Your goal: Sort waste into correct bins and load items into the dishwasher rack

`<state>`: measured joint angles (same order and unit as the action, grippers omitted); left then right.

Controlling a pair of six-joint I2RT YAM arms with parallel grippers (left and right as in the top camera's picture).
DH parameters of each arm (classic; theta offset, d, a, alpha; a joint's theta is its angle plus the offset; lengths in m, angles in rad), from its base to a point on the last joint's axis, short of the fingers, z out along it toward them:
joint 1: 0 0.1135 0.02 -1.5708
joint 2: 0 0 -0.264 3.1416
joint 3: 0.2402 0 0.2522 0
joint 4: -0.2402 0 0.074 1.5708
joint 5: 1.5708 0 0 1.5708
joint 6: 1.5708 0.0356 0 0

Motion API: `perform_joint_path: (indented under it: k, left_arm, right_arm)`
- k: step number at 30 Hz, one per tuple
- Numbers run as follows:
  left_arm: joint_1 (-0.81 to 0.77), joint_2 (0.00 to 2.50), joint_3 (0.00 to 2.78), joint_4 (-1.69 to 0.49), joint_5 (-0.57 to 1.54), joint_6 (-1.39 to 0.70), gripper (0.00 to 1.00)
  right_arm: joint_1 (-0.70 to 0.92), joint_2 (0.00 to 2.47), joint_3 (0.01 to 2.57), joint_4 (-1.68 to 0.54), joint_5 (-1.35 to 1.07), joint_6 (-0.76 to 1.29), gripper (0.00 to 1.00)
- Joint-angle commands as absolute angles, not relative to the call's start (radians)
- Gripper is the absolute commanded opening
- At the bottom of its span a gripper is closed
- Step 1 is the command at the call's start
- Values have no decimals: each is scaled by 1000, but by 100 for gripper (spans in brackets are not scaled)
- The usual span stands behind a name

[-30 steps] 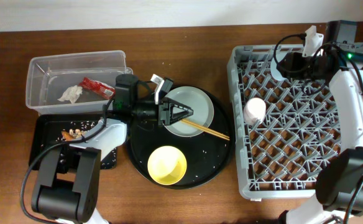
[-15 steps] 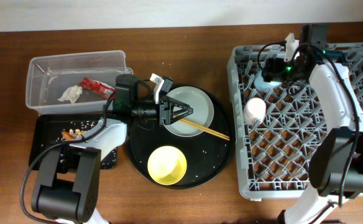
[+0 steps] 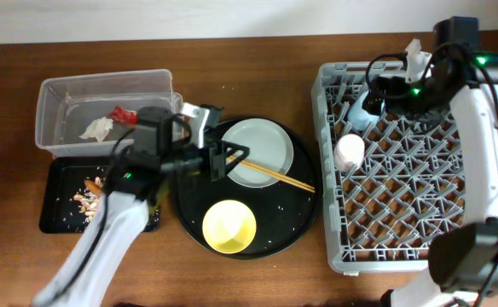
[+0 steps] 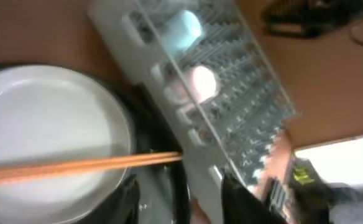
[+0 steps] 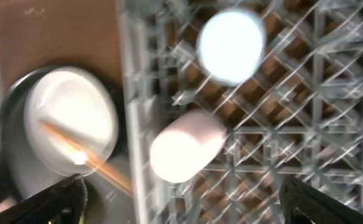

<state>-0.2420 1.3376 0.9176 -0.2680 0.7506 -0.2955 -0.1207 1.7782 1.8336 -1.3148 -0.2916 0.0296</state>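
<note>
My right gripper should next go back past the cups and down onto the yellow bowl's rim farthest from the rack.
My left gripper [image 3: 234,159] is open and empty over the left edge of the pale plate [image 3: 262,151], just short of the wooden chopsticks [image 3: 285,178] that lie across it. In the left wrist view, the chopsticks [image 4: 76,167] cross the plate [image 4: 45,124] above my open gripper [image 4: 184,202]. My right gripper [image 3: 384,94] is open and empty above the far-left corner of the grey dishwasher rack [image 3: 330,247]. The light-blue cup [image 3: 360,112] and pink cup [image 3: 349,152] lie in the rack. The right wrist view shows both cups, blue [image 5: 231,43] and pink [image 5: 181,149]. The yellow bowl [image 3: 229,226] sits on the round black tray [image 3: 296,226].
The clear tub [image 3: 57,94] at the far left holds the red wrapper [image 3: 123,113] and the white tissue [image 3: 97,129]. The shallow black tray [image 3: 57,223] in front of it holds food scraps [image 3: 85,194]; my left arm crosses over its right side.
My right gripper carried the light-blue cup left to the rack's far-left corner, let it go and drew back. My left arm has lifted and shifted slightly left.
</note>
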Motion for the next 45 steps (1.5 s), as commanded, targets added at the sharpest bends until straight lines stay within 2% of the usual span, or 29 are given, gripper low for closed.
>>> perform_joint_path:
  k: [1,2,3,5,7,9,11,13,16,19,24,28,34,45]
  left_arm:
    - [-263,1081,911,-488,372,-207,53]
    - [-267,1030,911,-520,362,-178,68]
    - [-268,948,911,-562,361,-170,99]
    - [-268,856,911,-611,330,-169,99]
    - [-268,811,911,-617,201,-170,99]
    - [-268,790,911,-628,41,-227,99]
    - [-260,813,911,-658,-84,-300,99]
    - [-225,879,911,-671,-91,-340,99]
    - [-145,1045,916,-660,22,-355,99]
    - [-13,1172,953,-698,149,-344,99]
    - [237,1210,979,-727,248,-344,99]
    - [274,1210,979,-720,238,-347,99]
    - [274,1210,979,-720,237,-348,99]
    - [274,1210,979,-720,237,-347,99]
  right_arm:
    - [-109,1783,1836,-1379,-445,35,98]
    - [-100,1783,1836,-1398,-461,35,99]
    - [-83,1783,1836,-1412,-473,35,93]
    - [-19,1783,1835,-1418,-486,35,75]
    - [62,1783,1834,-1422,-482,35,55]
    - [166,1783,1816,-1425,-480,44,49]
    - [262,1783,1777,-1410,-430,97,48]
    - [375,1783,1733,-1379,-381,118,49]
    - [552,1783,1694,-1329,-367,204,49]
    - [692,1783,1672,-1283,-218,365,49]
    - [925,1787,1512,-1059,-97,534,49]
    - [1010,1787,1378,-908,-99,555,49]
    - [1099,1790,1311,-742,-59,555,48]
    - [1106,1856,1298,-672,12,556,47]
